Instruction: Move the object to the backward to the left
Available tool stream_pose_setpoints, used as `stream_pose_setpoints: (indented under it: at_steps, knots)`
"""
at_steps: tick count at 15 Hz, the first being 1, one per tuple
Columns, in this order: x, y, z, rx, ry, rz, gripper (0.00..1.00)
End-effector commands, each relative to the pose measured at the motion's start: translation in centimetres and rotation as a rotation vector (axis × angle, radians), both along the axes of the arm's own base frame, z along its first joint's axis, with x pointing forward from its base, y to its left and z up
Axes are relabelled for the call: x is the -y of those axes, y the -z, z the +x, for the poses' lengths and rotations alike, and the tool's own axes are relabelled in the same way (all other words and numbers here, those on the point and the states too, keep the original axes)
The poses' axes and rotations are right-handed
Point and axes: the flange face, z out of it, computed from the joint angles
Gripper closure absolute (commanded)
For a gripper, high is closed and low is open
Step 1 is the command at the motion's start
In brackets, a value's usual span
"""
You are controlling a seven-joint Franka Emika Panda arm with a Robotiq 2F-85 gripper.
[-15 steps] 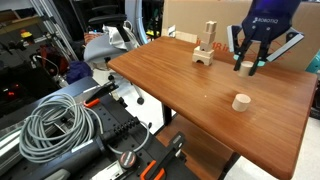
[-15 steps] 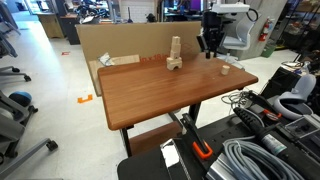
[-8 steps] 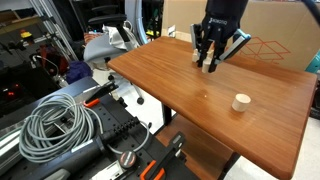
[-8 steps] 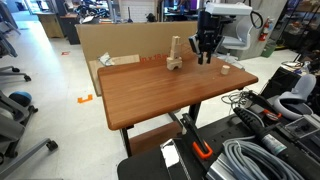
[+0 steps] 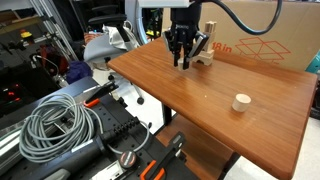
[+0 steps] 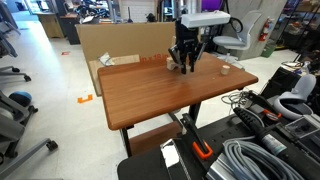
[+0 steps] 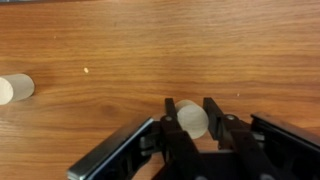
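The robot needs to move the peg with its gripper away from the block toward the cables, then down between the arch block and the table's edge (image 5: 175,80) (image 7: 187,62), where the table is empty.
My gripper (image 5: 183,62) is shut on the small light tan wooden peg (image 7: 192,118), held between the two fingers just above the wooden table (image 5: 190,105). In the wrist view the peg sits squarely between the black jaws (image 7: 193,125). In both exterior views the gripper (image 6: 186,66) hangs over the table's far part, right in front of the wooden arch block with a post (image 5: 207,57), which it partly hides. The larger wooden cylinder (image 5: 241,101) stands apart on the table; it also shows in an exterior view (image 6: 224,68) and in the wrist view (image 7: 15,88).
A cardboard box (image 5: 262,42) stands behind the table, also seen in an exterior view (image 6: 110,42). Coiled grey cables (image 5: 55,125) and tools lie on a black platform beside the table. Office chairs (image 6: 15,110) stand further off.
The gripper, shut on the peg, has travelled across the table away from the larger cylinder and now hangs in front of the arch block. The larger cylinder has not moved.
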Motion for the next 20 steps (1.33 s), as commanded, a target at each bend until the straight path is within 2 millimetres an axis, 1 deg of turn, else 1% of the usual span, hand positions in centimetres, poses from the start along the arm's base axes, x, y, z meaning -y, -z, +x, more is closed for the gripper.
stream_pose_setpoints:
  at_steps: [1, 4, 10, 13, 17, 18, 19, 20]
  knots:
    - [-1.2, 0.6, -0.9, -0.014, -0.076, -0.060, 0.92]
    - [-1.8, 0.9, -1.2, -0.046, -0.112, -0.069, 0.92]
    - [-2.2, 1.1, -1.0, -0.142, -0.156, -0.038, 0.92]
    - [-2.3, 1.7, -0.8, -0.159, -0.203, -0.027, 0.92]
    - [-2.5, 3.1, -0.5, -0.161, -0.238, -0.004, 0.92]
    - [-2.5, 3.3, -0.5, -0.165, -0.243, -0.001, 0.92]
    - [-2.5, 3.0, -0.4, -0.153, -0.243, 0.007, 0.92]
    - [-2.4, 2.9, -0.4, -0.140, -0.234, 0.016, 0.43]
